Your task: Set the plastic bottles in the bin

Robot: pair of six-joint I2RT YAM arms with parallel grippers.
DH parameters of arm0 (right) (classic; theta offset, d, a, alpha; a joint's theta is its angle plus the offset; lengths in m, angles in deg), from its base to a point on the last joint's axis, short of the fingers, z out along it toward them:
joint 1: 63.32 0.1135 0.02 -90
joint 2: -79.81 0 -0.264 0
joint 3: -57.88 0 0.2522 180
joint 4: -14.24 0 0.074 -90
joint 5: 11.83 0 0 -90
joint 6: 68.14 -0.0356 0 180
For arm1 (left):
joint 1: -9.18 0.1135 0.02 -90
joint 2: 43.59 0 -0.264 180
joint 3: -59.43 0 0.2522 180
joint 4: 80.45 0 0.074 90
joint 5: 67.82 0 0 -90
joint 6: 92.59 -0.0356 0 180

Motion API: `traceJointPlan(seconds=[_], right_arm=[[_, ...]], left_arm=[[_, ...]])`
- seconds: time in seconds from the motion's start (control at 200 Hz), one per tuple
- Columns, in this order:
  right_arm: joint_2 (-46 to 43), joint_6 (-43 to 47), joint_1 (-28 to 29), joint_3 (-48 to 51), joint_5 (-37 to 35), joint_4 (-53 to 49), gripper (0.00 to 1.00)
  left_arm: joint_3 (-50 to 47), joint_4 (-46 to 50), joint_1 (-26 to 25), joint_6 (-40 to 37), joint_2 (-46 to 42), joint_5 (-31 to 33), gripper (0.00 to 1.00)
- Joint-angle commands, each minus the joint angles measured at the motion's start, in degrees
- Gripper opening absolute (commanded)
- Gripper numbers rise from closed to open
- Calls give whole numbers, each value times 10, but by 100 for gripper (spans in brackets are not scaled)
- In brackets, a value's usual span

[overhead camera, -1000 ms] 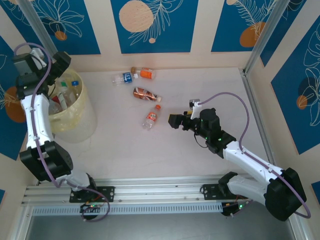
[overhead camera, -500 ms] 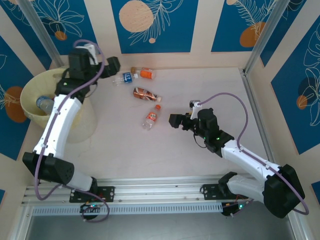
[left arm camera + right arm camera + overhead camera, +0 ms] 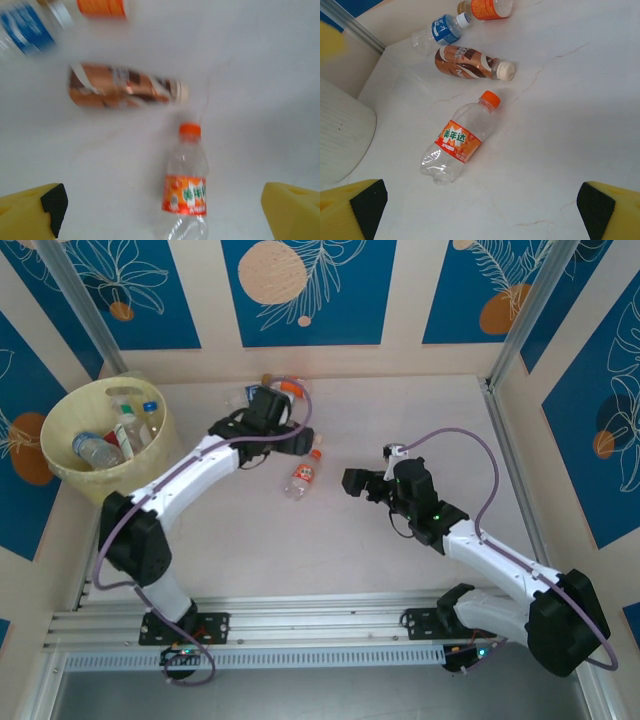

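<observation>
My left gripper is open with that bottle lying well below its fingers, and next it will move down and back onto the orange label of the orange-capped bottle [image 3: 304, 472] [image 3: 185, 194].
Several plastic bottles lie loose on the table. An orange-capped bottle with an orange label [image 3: 303, 475] [image 3: 186, 192] [image 3: 459, 142] lies in the middle. Beyond it are a brown-labelled bottle [image 3: 125, 92] [image 3: 470, 62], a blue-labelled bottle [image 3: 250, 395] [image 3: 439, 32] and another orange-labelled one [image 3: 292, 387] [image 3: 487, 7]. My left gripper [image 3: 288, 440] [image 3: 162, 212] hangs open over the brown and orange-capped bottles, holding nothing. To the right of the orange-capped bottle, my right gripper [image 3: 347, 480] [image 3: 480, 210] is open, empty and pointed at it. The pale-yellow bin [image 3: 62, 472] at the far left holds several bottles [image 3: 100, 448].
The bin's pale wall [image 3: 340, 135] fills the left edge of the right wrist view. Patterned walls close the table at the back and sides, with a metal rail [image 3: 515, 475] along the right. The near half of the white tabletop [image 3: 300, 550] is bare.
My left arm has swung from above the bin to the middle of the table, over the loose bottles, still open. The right arm has barely moved.
</observation>
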Motion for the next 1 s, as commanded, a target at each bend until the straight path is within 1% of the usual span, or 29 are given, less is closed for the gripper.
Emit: traceJointPlan(seconds=[0.0,0.17,0.295,0.41,0.45,0.535,0.59,0.65,0.79,0.915,0.995], right_arm=[[-18,-5,-3,-13,-15,-15,100],[-21,-11,-4,-9,-19,-19,100],[-22,-8,-4,-12,-19,-25,100],[-23,-7,-4,-13,-21,-28,100],[-23,-7,-4,-14,-21,-28,99],[-23,-9,-4,-14,-20,-31,100],[-23,-9,-4,-14,-19,-31,100],[-22,-9,-4,-14,-18,-33,100],[-26,-6,-4,-18,-10,-39,100],[-36,19,-5,-15,25,-30,99],[-48,37,-4,-12,41,-27,100]], left_arm=[[-22,2,-18,12,28,-54,100],[-36,-19,-26,25,85,-83,100],[-28,-13,-33,24,123,-51,100],[-7,1,-40,11,162,-82,100],[-1,6,-47,5,173,-66,100],[14,16,-56,-2,198,-10,100],[27,25,-56,-2,213,4,97],[41,31,-56,-4,227,5,94],[59,28,-56,-2,246,27,91],[61,19,-55,-2,251,15,87],[54,12,-55,-4,247,14,82]])
